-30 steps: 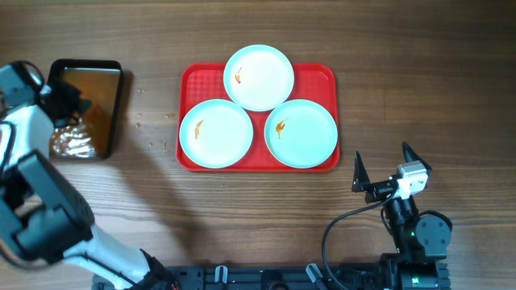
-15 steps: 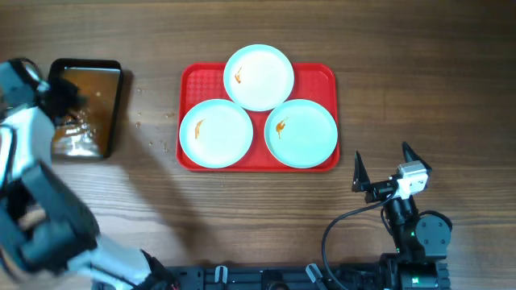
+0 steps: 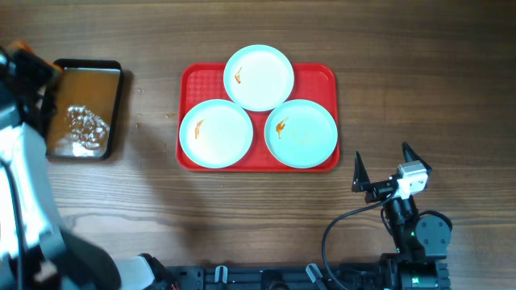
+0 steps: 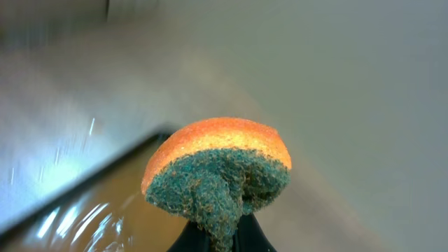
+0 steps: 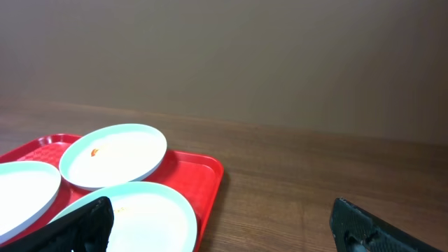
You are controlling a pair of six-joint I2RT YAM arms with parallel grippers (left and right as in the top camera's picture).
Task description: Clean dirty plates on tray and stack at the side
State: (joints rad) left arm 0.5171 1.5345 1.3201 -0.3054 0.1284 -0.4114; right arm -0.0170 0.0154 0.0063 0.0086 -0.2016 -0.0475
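My left gripper swings across, lowers and releases the sponge next: the smeared plate nearest the pan (image 3: 218, 134) is below, to its right in the overhead view.
Three pale plates lie on the red tray (image 3: 324, 76): a back one (image 3: 258, 76), a front left one (image 3: 216, 134) and a front right one (image 3: 301, 133). Each carries a small orange smear. My left gripper (image 3: 36, 71) is at the far left beside the black pan. In the left wrist view it (image 4: 222, 236) is shut on an orange sponge with a green scrub face (image 4: 217, 168), held above the pan water. My right gripper (image 3: 385, 171) is open and empty, off the tray's front right corner. The right wrist view shows the tray (image 5: 206, 171) and the plates (image 5: 112, 154).
A black pan of brownish, rippling water (image 3: 85, 109) stands left of the tray; its rim shows in the left wrist view (image 4: 119, 157). Small droplets or crumbs dot the wood between pan and tray (image 3: 149, 121). Bare wood lies right of the tray (image 5: 315, 189).
My left gripper has lifted out of the pan with the sponge and drawn back to the pan's left edge. The water still ripples. The right arm and the plates have not moved.
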